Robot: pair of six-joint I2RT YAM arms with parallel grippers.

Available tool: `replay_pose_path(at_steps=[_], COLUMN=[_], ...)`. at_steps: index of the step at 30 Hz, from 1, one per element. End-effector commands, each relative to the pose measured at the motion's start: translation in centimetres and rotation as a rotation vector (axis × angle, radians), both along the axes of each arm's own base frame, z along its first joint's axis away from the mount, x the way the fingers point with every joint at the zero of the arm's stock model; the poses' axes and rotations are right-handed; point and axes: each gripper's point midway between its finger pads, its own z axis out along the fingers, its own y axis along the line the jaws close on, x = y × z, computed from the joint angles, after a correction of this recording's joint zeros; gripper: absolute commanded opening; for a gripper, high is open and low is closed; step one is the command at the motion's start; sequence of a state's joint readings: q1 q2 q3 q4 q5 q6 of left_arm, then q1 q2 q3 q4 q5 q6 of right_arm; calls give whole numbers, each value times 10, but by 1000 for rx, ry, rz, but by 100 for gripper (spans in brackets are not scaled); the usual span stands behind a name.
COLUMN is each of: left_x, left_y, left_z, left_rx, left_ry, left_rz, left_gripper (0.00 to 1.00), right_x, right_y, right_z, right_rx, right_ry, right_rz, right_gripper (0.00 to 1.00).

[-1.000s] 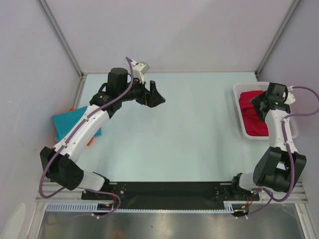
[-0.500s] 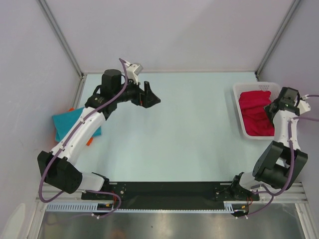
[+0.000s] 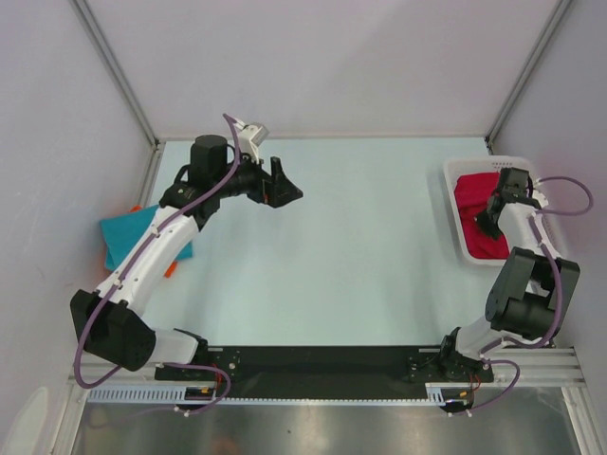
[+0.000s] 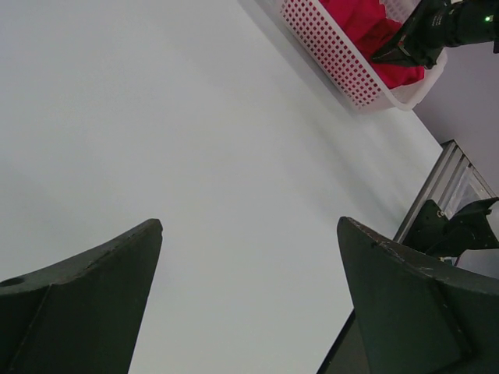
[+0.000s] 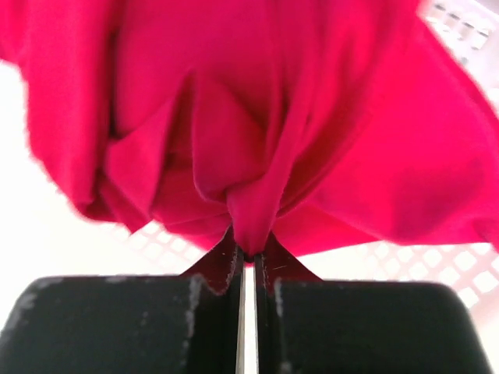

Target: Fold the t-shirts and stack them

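Observation:
My right gripper is to lift the pink t-shirt high, then bring it down over the basket's table-side rim (image 3: 450, 190) and release it, because the t-shirt is bunched up inside the basket.
The magenta-pink t-shirt (image 3: 474, 220) lies crumpled in the white basket (image 3: 453, 209) at the right edge. My right gripper (image 3: 488, 223) is down in the basket, shut on a pinched fold of the pink t-shirt (image 5: 249, 210); the wrist view shows cloth bunched between its fingertips (image 5: 269, 261). A folded teal t-shirt (image 3: 128, 235) rests at the far left, with an orange t-shirt (image 3: 171, 271) peeking from beneath it. My left gripper (image 3: 285, 190) hovers open over the table's far middle, its fingers (image 4: 93, 265) wide apart with nothing between them. In the left wrist view the pink t-shirt (image 4: 366, 31) shows in the basket (image 4: 327, 47).
The basket stands against the right wall. Grey walls close the table on three sides. A black rail (image 3: 322, 365) with both arm bases runs along the near edge.
My right gripper moved down into the basket and shut on the pink t-shirt. The left gripper drifted slightly left and stayed open.

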State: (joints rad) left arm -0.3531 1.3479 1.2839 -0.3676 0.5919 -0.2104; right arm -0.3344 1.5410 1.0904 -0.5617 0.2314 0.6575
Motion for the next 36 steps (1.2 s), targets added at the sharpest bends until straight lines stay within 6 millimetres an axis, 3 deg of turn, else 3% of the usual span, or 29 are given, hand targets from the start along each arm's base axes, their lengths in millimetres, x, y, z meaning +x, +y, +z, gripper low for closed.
replay_pose_path(at_steps=[1, 3, 4, 5, 7, 8, 10, 11, 12, 13, 14, 15, 16, 17, 18, 19, 21, 22, 24, 25, 30, 31, 33, 34, 36], left_x=[1, 3, 5, 6, 7, 9, 10, 10, 11, 11, 12, 11, 12, 12, 12, 13, 13, 13, 12, 12, 12, 13, 14, 14, 15], left_y=[0, -3, -4, -5, -7, -8, -9, -10, -10, -10, -10, -11, -10, -10, -9, -8, -6, -6, -3, -2, 3, 3, 2, 2, 2], left_z=[18, 16, 16, 14, 11, 9, 6, 5, 5, 1, 0, -2, -3, -4, -5, -8, -9, -10, -12, -12, -15, -15, -14, -13, -10], left_rx=[-49, -59, -63, -66, -75, -76, -79, -82, -86, -86, -87, -88, -88, -87, -86, -84, -81, -81, -79, -79, -77, -78, -87, -89, -93], left_ry=[-49, -33, -28, -23, -10, -3, 9, 12, 14, 21, 25, 32, 36, 38, 39, 43, 46, 47, 51, 48, 53, 54, 61, 62, 52], left_rz=[-14, -17, -19, -20, -26, -27, -24, -25, -25, -24, -23, -23, -19, -17, -14, -10, -4, -4, 4, 5, 17, 16, 14, 10, 9], left_gripper=[100, 100, 100, 100, 100, 100, 100, 100, 100, 100, 100, 100, 100, 100, 100, 100, 100, 100, 100, 100, 100, 100, 100, 100, 100], right_x=[36, 47, 54, 61, 67, 68, 68, 66, 62, 60, 57, 47, 43, 34, 20, 11, -7, -8, -6, 1, 25, 36, 47, 56, 58], right_y=[17, 22, 35, 40, 60, 68, 86, 115, 128, 146, 177, 204, 225, 273, 288, 302, 340, 350, 348, 345, 301, 276, 246, 218, 175], right_z=[57, 99, 116, 150, 189, 232, 273, 288, 331, 346, 348, 387, 395, 391, 417, 424, 427, 421, 417, 404, 386, 386, 386, 385, 402], right_rx=[-110, -167, -183, -213, -252, -285, -305, -298, -319, -310, -279, -252, -225, -183, -199, -230, -225, -211, -207, -224, -268, -288, -320, -361, -468], right_ry=[-115, -169, -195, -247, -305, -370, -442, -467, -562, -600, -596, -700, -721, -706, -777, -791, -813, -806, -801, -761, -693, -687, -668, -644, -632], right_rz=[105, 137, 178, 199, 256, 280, 326, 399, 439, 490, 583, 679, 751, 891, 926, 975, 1071, 1097, 1089, 1072, 950, 881, 796, 720, 580], right_gripper=[0, 0, 0, 0, 0, 0, 0, 0, 0, 0, 0, 0, 0, 0, 0, 0, 0, 0, 0, 0, 0, 0, 0, 0, 0])
